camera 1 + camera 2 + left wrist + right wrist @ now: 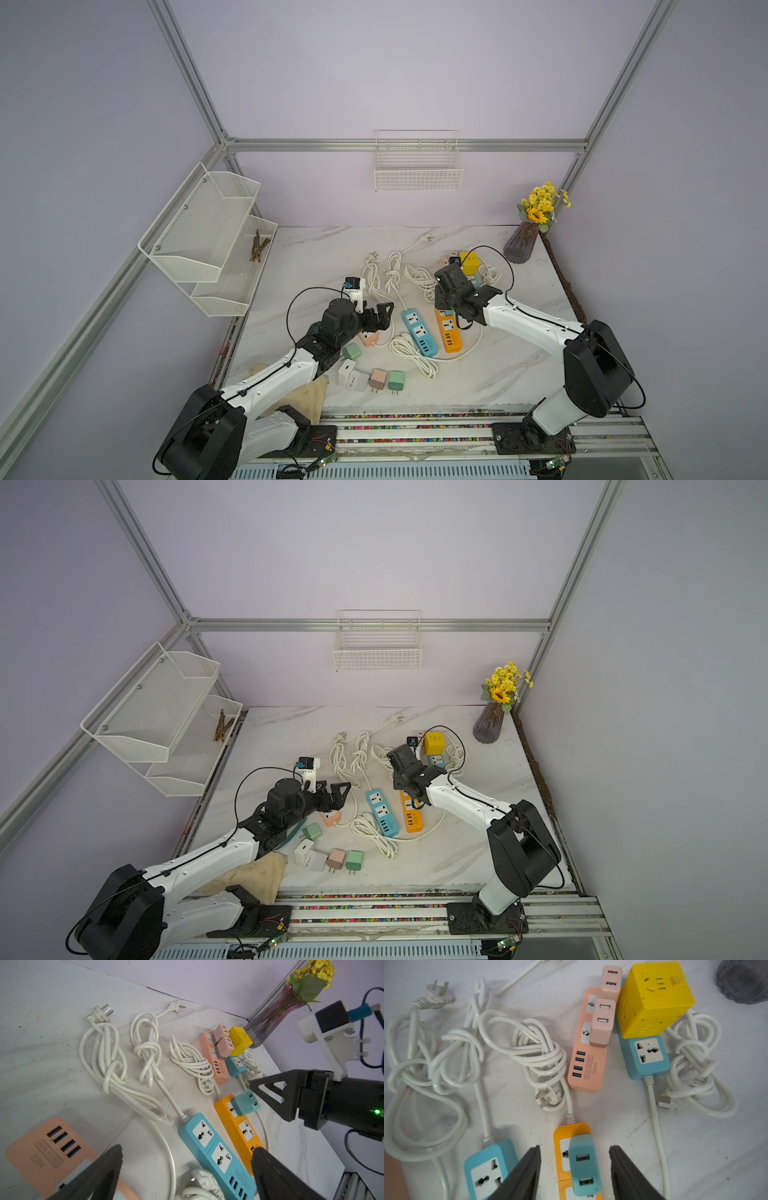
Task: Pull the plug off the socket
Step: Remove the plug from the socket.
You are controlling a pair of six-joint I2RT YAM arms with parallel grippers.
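Note:
The teal plug (584, 1164) on the orange power strip (560, 1138) stands below my open fingers. My right gripper should go down next so its fingers are on both sides of that plug, and close.
A teal two-port plug (584, 1164) sits in the end socket of the orange power strip (560, 1138), near where its cord enters. My right gripper (574, 1148) hangs just above it, open. One finger stands on each side of the plug, with a clear gap on both sides. The left wrist view shows the same plug (245, 1103) and strip (239, 1126), with a right fingertip (268, 1088) close beside the plug. My left gripper (188, 1149) is wide open and holds nothing. It hovers over the table between a peach strip (41, 1155) and the blue strip (214, 1153).
Farther back lie another peach strip (591, 1059) with two pink plugs (602, 1020), a yellow cube socket (654, 999) on a small blue strip, and several knotted white cords (390, 274). Loose chargers (374, 376) lie near the front edge. A vase (521, 245) stands at the back right corner.

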